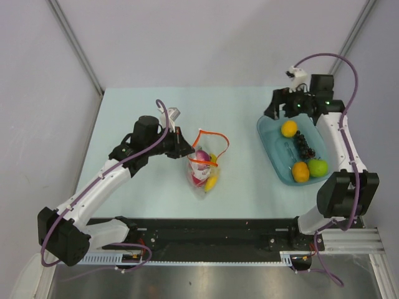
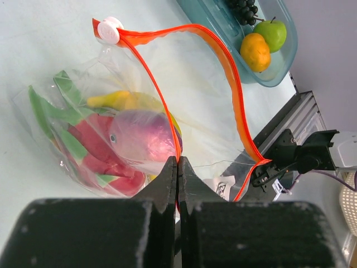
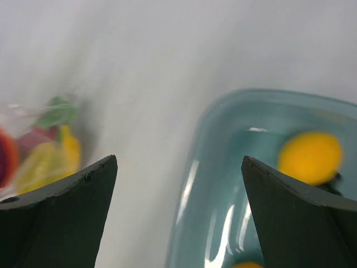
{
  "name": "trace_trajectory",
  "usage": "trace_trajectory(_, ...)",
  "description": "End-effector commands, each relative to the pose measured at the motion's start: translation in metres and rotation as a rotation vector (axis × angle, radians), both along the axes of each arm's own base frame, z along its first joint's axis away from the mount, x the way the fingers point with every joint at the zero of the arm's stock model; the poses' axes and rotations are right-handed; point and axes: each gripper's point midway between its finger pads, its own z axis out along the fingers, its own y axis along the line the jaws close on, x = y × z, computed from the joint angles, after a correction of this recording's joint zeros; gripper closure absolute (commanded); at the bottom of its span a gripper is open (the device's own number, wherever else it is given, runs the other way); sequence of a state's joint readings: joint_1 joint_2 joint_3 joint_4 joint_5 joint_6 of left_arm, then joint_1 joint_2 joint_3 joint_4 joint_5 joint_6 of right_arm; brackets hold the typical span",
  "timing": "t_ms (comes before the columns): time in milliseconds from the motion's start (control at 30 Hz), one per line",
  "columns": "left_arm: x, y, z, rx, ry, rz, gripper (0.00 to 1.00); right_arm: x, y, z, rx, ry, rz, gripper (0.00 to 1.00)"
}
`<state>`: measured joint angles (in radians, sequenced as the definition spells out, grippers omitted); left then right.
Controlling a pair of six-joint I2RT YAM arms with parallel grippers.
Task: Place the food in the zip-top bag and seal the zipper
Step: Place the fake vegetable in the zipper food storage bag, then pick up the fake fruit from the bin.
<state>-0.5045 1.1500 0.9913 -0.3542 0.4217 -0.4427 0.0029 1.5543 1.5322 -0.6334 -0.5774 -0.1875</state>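
The yellow fruit (image 1: 288, 128) (image 3: 310, 158) is next for my right gripper, which goes toward the right in its wrist view and down around it, as the bowl's rim lies between my open fingers.
The clear zip-top bag (image 1: 202, 171) lies mid-table, holding a yellow banana (image 2: 124, 100), a purple ball (image 2: 146, 137) and a red piece with green leaves (image 2: 89, 146). Its orange-red zipper (image 1: 213, 138) stands open in a loop, with a white slider (image 2: 110, 29) at the far end. My left gripper (image 1: 187, 148) is shut on the zipper strip (image 2: 167, 117) at the bag's near edge; it shows in the left wrist view (image 2: 178, 166). My right gripper (image 1: 277, 109) is open and empty above the teal bowl's far left corner; it also shows in the right wrist view (image 3: 178, 167).
The translucent teal bowl (image 1: 276, 148) at the right holds a yellow fruit (image 1: 288, 128), dark grapes (image 1: 303, 144), an orange fruit (image 1: 300, 171) and a green apple (image 1: 318, 167). In the right wrist view, the bowl's rim (image 3: 195, 184) appears between my right fingers, well below them. Walls surround the table.
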Motion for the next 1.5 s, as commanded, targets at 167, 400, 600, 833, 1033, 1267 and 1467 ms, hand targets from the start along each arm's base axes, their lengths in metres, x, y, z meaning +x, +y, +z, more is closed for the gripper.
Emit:
trace_trajectory(167, 0.008, -0.004, 0.023, -0.025, -0.082, -0.011, 0.99, 0.049, -0.137, -0.102, -0.279, 0.119, -0.319, 0.02)
trace_trajectory(400, 0.008, -0.004, 0.02, -0.016, -0.079, -0.013, 0.99, 0.074, -0.148, -0.156, -0.299, 0.182, -0.364, 0.02)
trace_trajectory(600, 0.008, -0.004, 0.018, -0.012, -0.074, -0.015, 0.99, 0.085, -0.131, -0.185, -0.303, 0.205, -0.332, 0.05)
trace_trajectory(833, 0.006, -0.002, 0.017, -0.004, -0.077, -0.017, 0.99, 0.091, -0.121, -0.202, -0.307, 0.224, -0.304, 0.22)
trace_trajectory(1033, 0.005, -0.001, 0.018, -0.004, -0.082, -0.019, 0.99, 0.079, -0.111, -0.162, -0.28, 0.167, -0.257, 0.46)
trace_trajectory(1267, 0.003, -0.002, 0.02, -0.013, -0.086, -0.021, 0.99, 0.019, 0.01, -0.02, -0.045, 0.007, 0.062, 0.57)
trace_trajectory(1467, 0.005, -0.003, 0.02, -0.022, -0.083, -0.014, 0.99, -0.066, 0.132, 0.056, 0.089, -0.116, 0.38, 0.55)
